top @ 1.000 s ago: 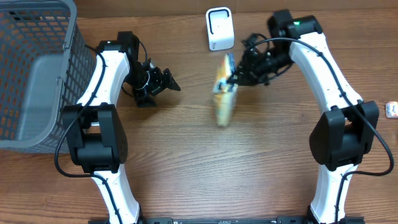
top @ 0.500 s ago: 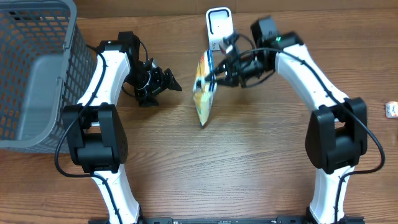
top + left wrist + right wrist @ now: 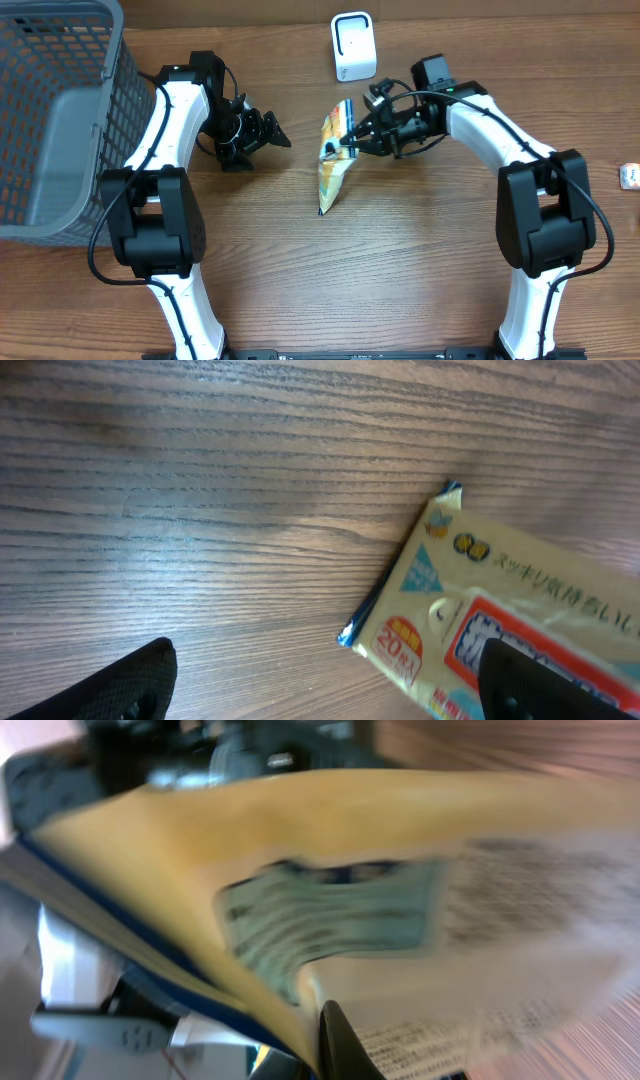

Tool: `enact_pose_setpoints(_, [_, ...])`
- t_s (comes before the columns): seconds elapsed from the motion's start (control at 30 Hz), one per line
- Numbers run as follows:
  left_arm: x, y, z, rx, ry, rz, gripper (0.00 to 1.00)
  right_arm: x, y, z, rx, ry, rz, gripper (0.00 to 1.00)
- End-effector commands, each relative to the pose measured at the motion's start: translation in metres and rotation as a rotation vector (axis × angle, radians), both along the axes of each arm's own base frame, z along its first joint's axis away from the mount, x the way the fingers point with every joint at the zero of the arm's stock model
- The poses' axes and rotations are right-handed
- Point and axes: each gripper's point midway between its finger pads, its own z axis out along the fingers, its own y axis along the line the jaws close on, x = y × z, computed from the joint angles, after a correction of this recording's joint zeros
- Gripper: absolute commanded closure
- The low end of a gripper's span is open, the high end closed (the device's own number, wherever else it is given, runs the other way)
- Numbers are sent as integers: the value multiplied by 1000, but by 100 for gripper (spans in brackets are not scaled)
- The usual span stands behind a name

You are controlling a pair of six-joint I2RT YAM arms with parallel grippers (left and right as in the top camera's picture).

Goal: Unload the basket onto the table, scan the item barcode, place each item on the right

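My right gripper lowers toward the right in the overhead view next and releases the packet, since the bare tabletop lies below the gripper on that side.
The item is a flat yellow packet (image 3: 331,167) with blue edging and printed text. My right gripper (image 3: 353,141) is shut on its upper end, and the packet hangs down toward the table, a little in front of the white scanner (image 3: 353,47). In the right wrist view the blurred packet (image 3: 400,870) fills the frame, with one dark finger (image 3: 340,1035) pressed against it. My left gripper (image 3: 272,131) stands open just left of the packet, holding nothing. In the left wrist view the packet (image 3: 500,600) lies at the right, between and beyond the spread fingertips (image 3: 120,682).
A grey mesh basket (image 3: 112,110) fills the far left of the table. A small white and red object (image 3: 630,176) lies at the right edge. The wooden table (image 3: 400,270) stretches toward the front.
The right arm swung the packet left toward the left gripper, then brought it down and slightly forward. The left arm has stayed put with its jaws open.
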Motion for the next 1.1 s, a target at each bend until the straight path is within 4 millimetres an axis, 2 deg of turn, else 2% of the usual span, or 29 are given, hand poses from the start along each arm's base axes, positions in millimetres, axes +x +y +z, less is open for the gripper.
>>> enact_pose_setpoints(0.0, [3, 2, 5, 10, -27, -15, 11, 14, -31, -27, -218, -48, -84, 96])
enact_pose_setpoints(0.1, [3, 2, 5, 10, -27, -15, 11, 15, -73, -67, -498, 12, -150, 96])
enact_pose_setpoints(0.17, [3, 2, 5, 10, -27, -15, 11, 13, -104, -87, -671, 40, -178, 96])
enact_pose_setpoints(0.27, [4, 3, 5, 13, -31, -15, 11, 7, -145, -99, -871, 80, -197, 96])
enact_pose_setpoints(0.4, [4, 3, 5, 14, -32, -15, 8, 5, -184, -92, -1063, 74, -191, 74])
enact_pose_setpoints(0.43, [5, 3, 5, 14, -33, -16, 6, 5, -192, -88, -1110, 71, -189, 64])
enact_pose_setpoints(0.5, [5, 3, 5, 14, -35, -16, 3, 5, -207, -74, -1200, 64, -183, 37])
enact_pose_setpoints(0.53, [5, 3, 5, 14, -36, -15, 3, 6, -211, -65, -1228, 59, -179, 31])
enact_pose_setpoints(0.6, [6, 3, 5, 14, -39, -15, 2, 4, -211, -46, -1251, 48, -161, 13])
enact_pose_setpoints(0.67, [6, 3, 5, 14, -41, -15, 3, 2, -205, -28, -1247, 24, -129, 4])
enact_pose_setpoints(0.73, [8, 2, 5, 14, -47, -16, 3, 0, -196, -13, -1245, -2, -109, 2])
enact_pose_setpoints(0.83, [9, 2, 5, 14, -53, -17, 2, -1, -180, -9, -1239, -53, -62, 2])
enact_pose_setpoints(0.93, [8, 2, 5, 14, -51, -17, 2, -2, -161, -16, -1227, -217, 107, 7])
enact_pose_setpoints(0.97, [8, 2, 5, 14, -50, -17, 2, -4, -154, -20, -1245, -322, 233, 7])
enact_pose_setpoints(1.07, [9, 2, 5, 14, -51, -17, 1, 3, -142, -31, -1288, -479, 355, 6])
